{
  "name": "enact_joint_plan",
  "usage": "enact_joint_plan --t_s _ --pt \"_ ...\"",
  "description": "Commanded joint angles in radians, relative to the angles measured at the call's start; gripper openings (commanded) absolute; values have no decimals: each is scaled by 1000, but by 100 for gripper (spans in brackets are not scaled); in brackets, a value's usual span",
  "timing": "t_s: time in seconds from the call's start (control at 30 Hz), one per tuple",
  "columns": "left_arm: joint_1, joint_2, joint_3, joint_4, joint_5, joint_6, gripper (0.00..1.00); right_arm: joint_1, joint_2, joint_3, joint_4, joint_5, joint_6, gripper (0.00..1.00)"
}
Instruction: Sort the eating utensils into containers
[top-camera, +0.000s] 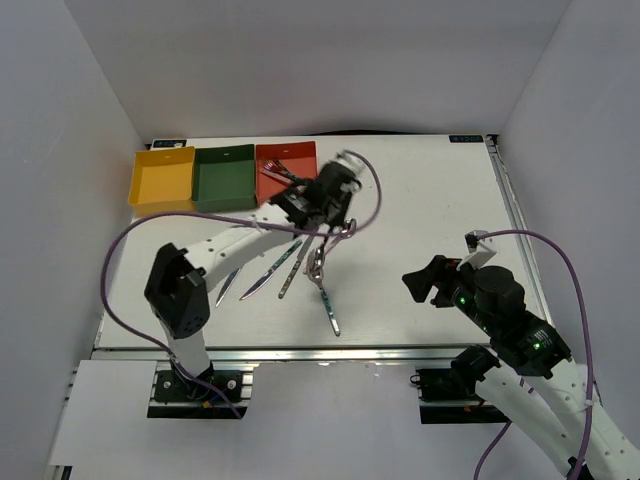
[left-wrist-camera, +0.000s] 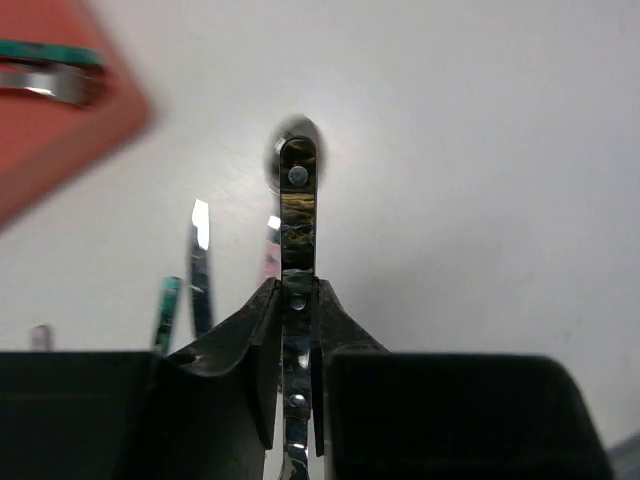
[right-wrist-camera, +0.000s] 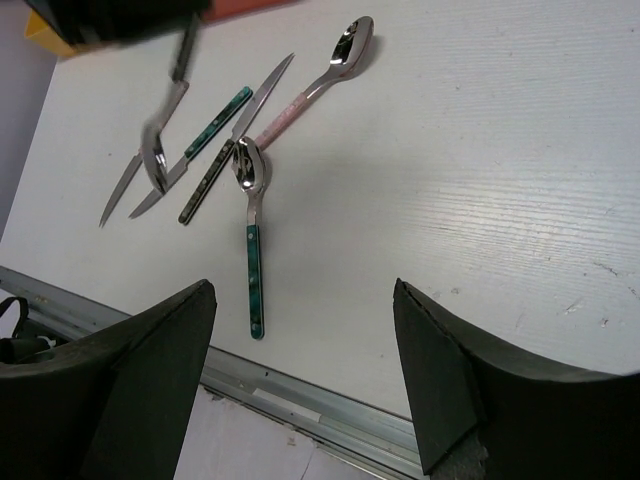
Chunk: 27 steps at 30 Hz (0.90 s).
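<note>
My left gripper is above the table, to the right of the dark green bin (top-camera: 224, 177) in the top view. I will move my left gripper across next and lower the spoon into the bin.
My left gripper (top-camera: 330, 203) (left-wrist-camera: 297, 292) is shut on a utensil with a dark patterned, riveted handle (left-wrist-camera: 298, 225). It holds the utensil above the table, just right of the red-orange bin (top-camera: 285, 170) (left-wrist-camera: 60, 130). In the right wrist view the utensil (right-wrist-camera: 160, 140) hangs down and ends in what looks like a spoon bowl. The red-orange bin holds utensils (top-camera: 277, 172), one with a green handle (left-wrist-camera: 50, 55). The dark green bin (top-camera: 224, 177) and yellow bin (top-camera: 162, 175) look empty. My right gripper (top-camera: 425, 282) (right-wrist-camera: 303, 295) is open and empty above the table's right front.
On the table lie a green-handled spoon (top-camera: 327, 303) (right-wrist-camera: 252, 250), a pink-handled spoon (top-camera: 340, 233) (right-wrist-camera: 320, 80), a green-handled knife (right-wrist-camera: 200, 145), a dark-handled knife (top-camera: 291, 266) (right-wrist-camera: 235, 135) and another knife (top-camera: 228, 286) (right-wrist-camera: 120, 190). The metal front rail (right-wrist-camera: 300, 395) runs below.
</note>
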Motion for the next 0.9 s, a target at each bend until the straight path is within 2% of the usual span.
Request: enact_joint_plan --t_s 0.0,0.03,0.07,0.17,0.27,0.33,0.4,0.53,0.77,0.87 --pt "171 -90 60 -9 -180 -201 0 -6 -3 32 48 6 0 76" --pt "284 -104 62 5 -177 -253 0 -4 1 29 57 6 0 76" --pt "341 -110 54 20 -151 -322 0 -4 3 24 61 4 0 76" --pt "524 -101 71 87 -152 -376 0 -4 15 9 86 -16 8 76" --pt "688 8 175 109 -113 -407 0 -4 26 -11 115 -39 19 76" --pt "775 92 316 88 -58 -408 0 -4 37 -26 135 -60 23 76" --pt "823 229 467 74 -6 -413 0 -4 46 -38 164 -80 31 76" --pt "935 379 588 109 91 -445 0 -4 106 -42 183 -97 20 75" --pt "949 406 432 302 142 -477 0 -4 179 -54 250 -88 -1 76" --pt "949 425 421 333 192 -490 7 -3 224 -101 339 -137 28 76"
